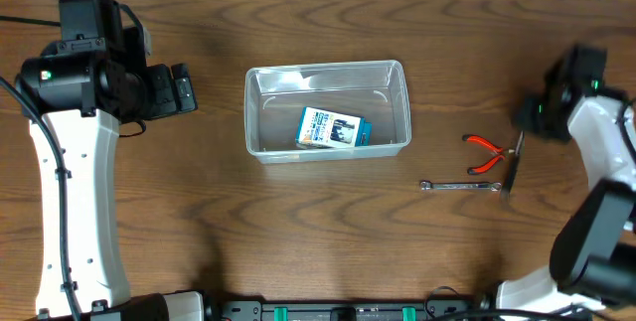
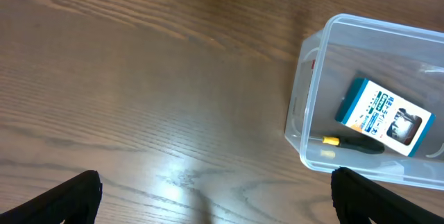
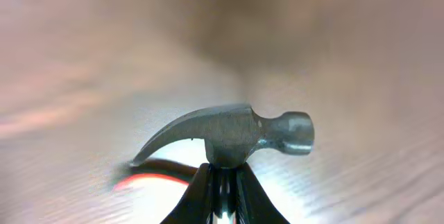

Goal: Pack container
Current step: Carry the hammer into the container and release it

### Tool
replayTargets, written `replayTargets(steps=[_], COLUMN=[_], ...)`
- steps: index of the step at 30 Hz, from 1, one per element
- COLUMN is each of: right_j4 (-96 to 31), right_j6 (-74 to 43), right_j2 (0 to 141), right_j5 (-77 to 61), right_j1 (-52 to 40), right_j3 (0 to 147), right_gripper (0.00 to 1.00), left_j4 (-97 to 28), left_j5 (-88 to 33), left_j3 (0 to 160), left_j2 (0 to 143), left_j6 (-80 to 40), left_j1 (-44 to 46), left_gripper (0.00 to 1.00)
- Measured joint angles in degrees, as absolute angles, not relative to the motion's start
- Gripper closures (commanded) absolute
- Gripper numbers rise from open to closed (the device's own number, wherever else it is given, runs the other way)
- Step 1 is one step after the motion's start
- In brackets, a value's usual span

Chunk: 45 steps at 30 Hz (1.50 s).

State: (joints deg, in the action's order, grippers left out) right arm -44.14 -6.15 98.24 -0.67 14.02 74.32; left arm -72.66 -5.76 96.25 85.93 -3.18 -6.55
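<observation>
The open container (image 1: 323,68) is to the left in the overhead view, so I should move my right gripper there next. The hammer should then be let go low over the blue and white box (image 1: 333,129).
The clear plastic container (image 1: 323,68) stands at the table's middle and holds a blue and white box (image 1: 333,129). In the left wrist view the container (image 2: 297,113) shows at the right, with the box (image 2: 385,116) and a small yellow and black screwdriver (image 2: 350,143) inside. My left gripper (image 1: 184,87) is open and empty, left of the container, its fingers (image 2: 218,203) spread wide. My right gripper (image 1: 527,127) is shut on a hammer (image 1: 511,172) at the far right. The hammer's steel head (image 3: 236,134) sticks out past the fingers (image 3: 223,189).
Red-handled pliers (image 1: 485,152) lie on the table right of the container, close to the hammer, and show red under the hammer head (image 3: 149,180). A small steel wrench (image 1: 459,187) lies just in front of them.
</observation>
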Motion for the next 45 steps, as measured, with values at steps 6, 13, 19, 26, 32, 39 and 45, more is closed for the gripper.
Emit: replayTargets(steps=[6, 13, 19, 26, 32, 39, 45], right_j4=[-47.3, -45.4, -44.6, -44.6, -44.6, -44.6, -44.9], right_j6=[4.7, 24.0, 36.5, 43.7, 44.1, 43.7, 30.7], right_j2=[93.3, 93.8, 100.4, 112.9, 118.1, 117.9, 111.7], right_j5=[-3.7, -11.9, -14.4, -16.2, -18.8, -19.6, -9.2], right_j1=[0.4, -18.7, -28.1, -31.4, -31.4, -31.3, -30.5], right_j3=[90.9, 93.6, 93.6, 93.5, 93.3, 93.3, 94.3], right_gripper=[0.99, 0.99, 0.99, 0.99, 0.44, 0.23, 0.14], left_j4=[-72.7, -72.7, -72.7, -72.7, -72.7, -72.9, -72.9], left_j5=[-5.8, -5.8, -5.8, -5.8, -5.8, -5.8, -5.7], left_j3=[96.2, 96.2, 96.2, 96.2, 96.2, 96.2, 96.2], left_j2=[85.9, 85.9, 85.9, 85.9, 85.9, 85.9, 85.9], left_j6=[-3.2, -3.2, -3.2, -3.2, -3.2, -3.2, -3.2], left_j1=[-6.5, -6.5, -6.5, -6.5, -6.5, -6.5, -6.5], left_gripper=[0.02, 0.02, 0.02, 0.02, 0.02, 0.02, 0.02])
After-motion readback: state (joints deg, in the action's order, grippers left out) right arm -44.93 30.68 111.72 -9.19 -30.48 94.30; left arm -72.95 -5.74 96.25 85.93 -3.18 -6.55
